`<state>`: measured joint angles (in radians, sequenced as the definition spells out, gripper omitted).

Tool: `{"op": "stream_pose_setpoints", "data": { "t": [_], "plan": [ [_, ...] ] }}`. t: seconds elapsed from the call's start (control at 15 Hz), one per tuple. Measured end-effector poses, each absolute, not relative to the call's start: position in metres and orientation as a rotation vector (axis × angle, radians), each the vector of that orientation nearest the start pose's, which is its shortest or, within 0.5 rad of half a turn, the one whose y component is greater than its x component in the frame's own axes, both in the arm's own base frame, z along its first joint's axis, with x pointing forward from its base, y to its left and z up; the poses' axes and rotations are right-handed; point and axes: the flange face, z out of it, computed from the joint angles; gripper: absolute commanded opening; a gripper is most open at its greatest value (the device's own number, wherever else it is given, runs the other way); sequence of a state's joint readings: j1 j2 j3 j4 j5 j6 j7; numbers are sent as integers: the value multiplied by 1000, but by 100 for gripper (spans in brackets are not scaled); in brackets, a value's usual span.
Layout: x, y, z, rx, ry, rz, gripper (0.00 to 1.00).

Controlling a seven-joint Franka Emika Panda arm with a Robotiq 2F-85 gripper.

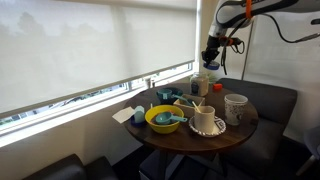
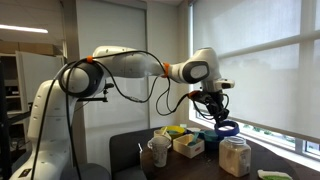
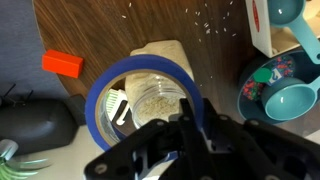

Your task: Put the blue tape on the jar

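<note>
I will lower my gripper next while I move it over the middle of the jar's top point(image 3: 158, 103), and then let go of the blue tape point(image 3: 128, 64), because the ring still hangs off-center above the jar's top.
My gripper point(image 3: 194, 108) is shut on the blue tape point(image 3: 128, 64), pinching the right side of the ring. The roll looks large here because it is close to the wrist camera. Through its hole I see the jar point(image 3: 158, 100) from above, pale with grainy tan contents. In both exterior views the gripper point(image 1: 211, 56) point(image 2: 213, 112) holds the tape point(image 1: 213, 67) point(image 2: 227, 129) just above the jar point(image 1: 201, 85) point(image 2: 235, 158), which stands upright on the round wooden table point(image 1: 235, 135). The tape does not touch the jar yet.
A yellow bowl point(image 1: 163, 119), a white mug point(image 1: 205, 120) and a patterned mug point(image 1: 236, 108) stand on the table. In the wrist view an orange block point(image 3: 62, 64) lies left of the jar, a teal cup point(image 3: 283, 95) right, a black object point(image 3: 35, 125) lower left.
</note>
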<state>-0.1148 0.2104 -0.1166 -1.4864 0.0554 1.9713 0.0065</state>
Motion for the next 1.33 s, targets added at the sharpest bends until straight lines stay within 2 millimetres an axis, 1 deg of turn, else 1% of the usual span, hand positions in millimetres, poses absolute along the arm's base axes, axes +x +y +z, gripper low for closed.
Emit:
{"op": "stream_pose_setpoints", "data": {
  "t": [0.13, 0.27, 0.33, 0.4, 0.47, 0.93, 1.13, 1.33],
  "plan": [
    [651, -137, 574, -3089, 355, -342, 4],
    [665, -138, 574, -3093, 352, -307, 4],
    [672, -140, 576, -3091, 362, -318, 15],
    [675, -141, 576, -3092, 364, -325, 15],
    [676, -141, 573, -3093, 365, -315, 4],
    [680, -142, 563, -3090, 358, -298, 4],
    [687, -145, 560, -3079, 361, -295, 4],
    [695, -147, 562, -3070, 360, -280, 4]
  ]
}}
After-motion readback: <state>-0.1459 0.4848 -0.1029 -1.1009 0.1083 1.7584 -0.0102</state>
